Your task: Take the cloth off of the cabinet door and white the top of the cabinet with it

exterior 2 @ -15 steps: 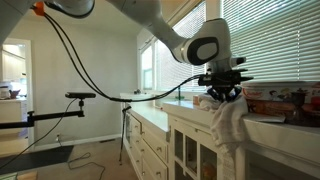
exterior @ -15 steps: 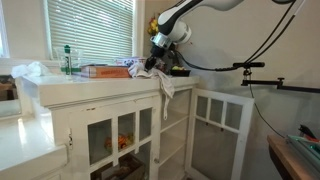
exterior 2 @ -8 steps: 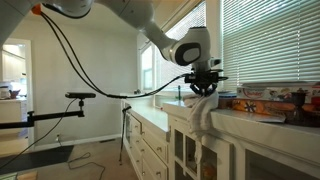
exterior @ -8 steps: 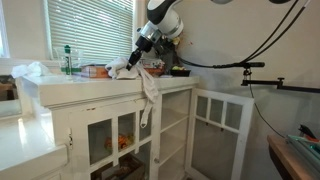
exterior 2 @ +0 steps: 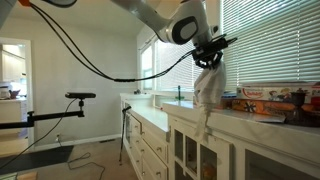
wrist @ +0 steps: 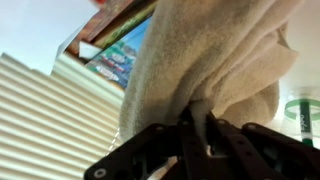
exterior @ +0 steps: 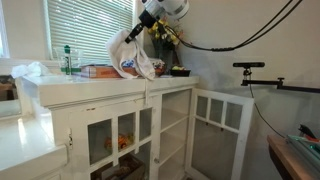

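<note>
My gripper holds the cloth, which still dangles before the box, so it should move up and toward the blinds, then slightly down over the flat colourful box (exterior: 98, 71) (wrist: 122, 58) to let go.
The white cloth (exterior: 131, 57) hangs from my gripper (exterior: 143, 26), lifted above the top of the white cabinet (exterior: 90, 88). In both exterior views it dangles in the air, its lower end near the cabinet's front edge (exterior 2: 208, 97). My gripper (exterior 2: 208, 52) is shut on the cloth's upper fold. In the wrist view the cloth (wrist: 215, 60) fills most of the picture and is pinched between the two fingers (wrist: 198, 125). An open cabinet door (exterior: 222, 110) stands at the side.
On the cabinet top lie a flat colourful box (exterior: 100, 71), a green marker in a clear cup (exterior: 68, 60) and a crumpled white item (exterior: 28, 71). Window blinds (exterior 2: 270, 45) hang behind. A black camera arm (exterior: 255, 66) stands beside the cabinet.
My gripper has risen and moved along over the cabinet top, lifting the cloth, whose lower end still hangs over the cabinet's front edge.
</note>
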Controlling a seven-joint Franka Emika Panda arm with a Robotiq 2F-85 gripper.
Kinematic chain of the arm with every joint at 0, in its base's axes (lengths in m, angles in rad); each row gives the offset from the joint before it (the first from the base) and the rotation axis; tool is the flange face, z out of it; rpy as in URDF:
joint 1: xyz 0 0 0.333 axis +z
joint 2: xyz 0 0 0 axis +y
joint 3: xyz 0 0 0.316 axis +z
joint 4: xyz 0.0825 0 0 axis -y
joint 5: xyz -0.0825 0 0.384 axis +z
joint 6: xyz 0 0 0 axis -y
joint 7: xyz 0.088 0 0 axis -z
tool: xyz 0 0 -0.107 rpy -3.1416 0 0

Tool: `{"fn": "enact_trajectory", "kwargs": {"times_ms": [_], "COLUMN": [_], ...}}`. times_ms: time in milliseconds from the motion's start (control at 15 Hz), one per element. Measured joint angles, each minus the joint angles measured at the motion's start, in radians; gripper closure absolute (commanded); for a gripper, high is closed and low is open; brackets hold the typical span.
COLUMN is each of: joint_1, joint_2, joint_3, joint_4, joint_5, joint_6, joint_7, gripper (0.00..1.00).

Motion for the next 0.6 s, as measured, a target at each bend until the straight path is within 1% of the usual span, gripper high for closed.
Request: {"fn": "enact_trajectory", "kwargs": {"times_ms": [133, 267, 467, 600], "joint_1": [-0.005, -0.023, -0.052, -0.073], "joint_2": [-0.034, -0.049, -0.043, -0.02], "joint_3": [0.013, 0.047, 0.109, 0.16], "joint_4": [0.018, 0.045, 0.103, 0.151], "joint_5": [0.007, 0.021, 0.056, 0.103], "joint_6": [0.033, 0.074, 0.139, 0.197], "joint_7": [-0.066, -0.141, -0.26, -0.326], "gripper": [0.97, 0.97, 0.97, 0.97]}}
